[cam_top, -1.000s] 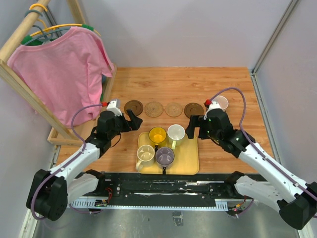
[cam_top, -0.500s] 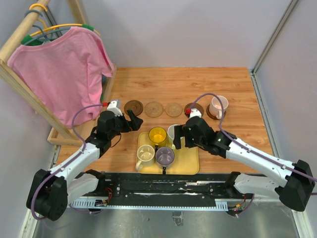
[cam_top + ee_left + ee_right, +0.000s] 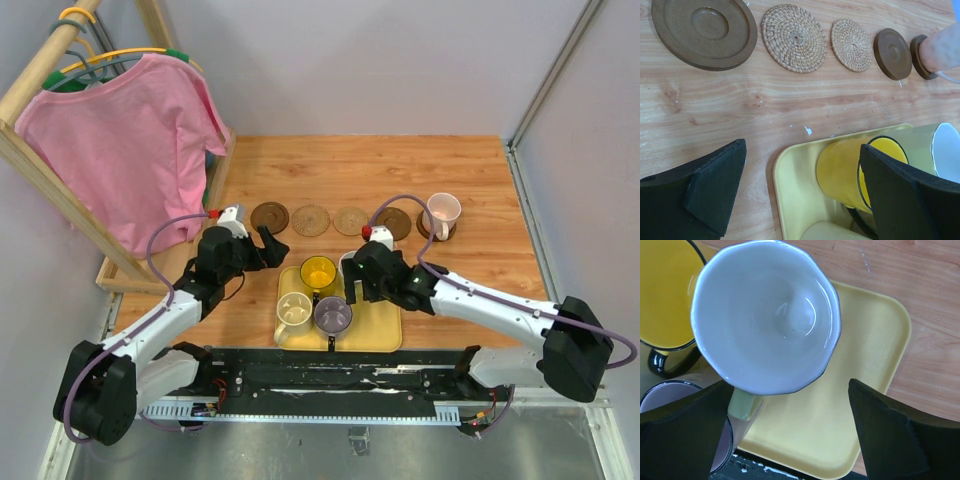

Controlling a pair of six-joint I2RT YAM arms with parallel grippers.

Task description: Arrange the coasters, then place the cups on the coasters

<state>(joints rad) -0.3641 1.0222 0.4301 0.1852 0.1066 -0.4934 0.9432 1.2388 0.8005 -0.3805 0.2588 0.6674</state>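
Observation:
Next, my right gripper comes down around the white cup's handle (image 3: 744,404), since that handle is below it, between its open fingers and beside the purple-grey cup.
Several coasters lie in a row beyond the tray: dark brown (image 3: 270,215), tan woven (image 3: 311,220), tan woven (image 3: 351,220), dark brown (image 3: 393,222). A pale pink cup (image 3: 441,211) stands on the rightmost dark coaster (image 3: 430,230). On the yellow tray (image 3: 385,325) are the yellow cup (image 3: 319,272), cream cup (image 3: 294,311) and purple-grey cup (image 3: 333,315). My right gripper (image 3: 790,390) hangs open over the white cup (image 3: 765,315), a finger on each side of its near rim. My left gripper (image 3: 802,165) is open above the tray's far left corner, beside the yellow cup (image 3: 845,172).
A wooden rack with a pink shirt (image 3: 125,145) on a hanger stands at the left, its base frame (image 3: 120,282) close to my left arm. Grey walls enclose the wooden table (image 3: 470,180) at the back and on the right.
My right arm has swung left from the pink cup, which stays on the rightmost coaster, to above the white cup on the tray. The left arm has hardly moved.

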